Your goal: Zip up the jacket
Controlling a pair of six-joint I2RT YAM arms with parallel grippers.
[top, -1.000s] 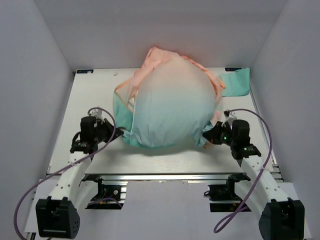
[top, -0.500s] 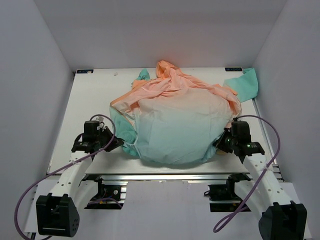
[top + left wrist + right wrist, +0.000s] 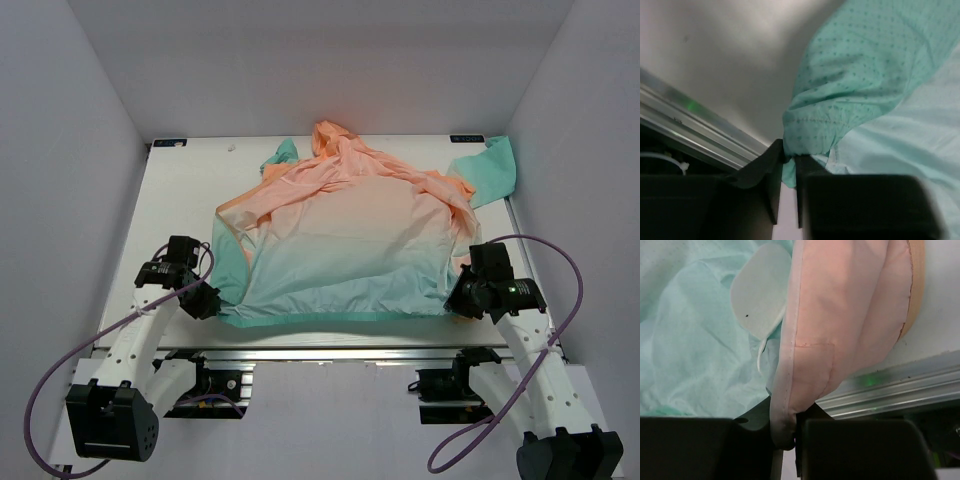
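The jacket (image 3: 345,245) lies spread, so the robot's right gripper should next lift the jacket's corner over to the middle of the teal hem, to the gripper's left in the top view, and let go.
The jacket (image 3: 345,245) lies spread flat on the white table, peach-orange at the hood end far from me and teal along the hem near the front edge. Its zipper does not show on this upper face. My left gripper (image 3: 207,300) sits at the hem's left corner; in the left wrist view its fingers (image 3: 787,157) pinch a bunched teal fold of the jacket (image 3: 865,75). At the right corner is my right gripper (image 3: 458,300), and the right wrist view shows it (image 3: 787,422) clamped on a pale pink fold of the jacket (image 3: 840,315).
An aluminium rail (image 3: 330,352) runs along the table's front edge, just below both grippers. A teal sleeve end (image 3: 490,170) lies at the back right near the side wall. White walls enclose the table on three sides. A white label (image 3: 760,290) sits inside the fabric.
The jacket was ballooned up in the air and has dropped and flattened on the table. Both grippers have moved outward and toward the front edge, with the hem corners still in them.
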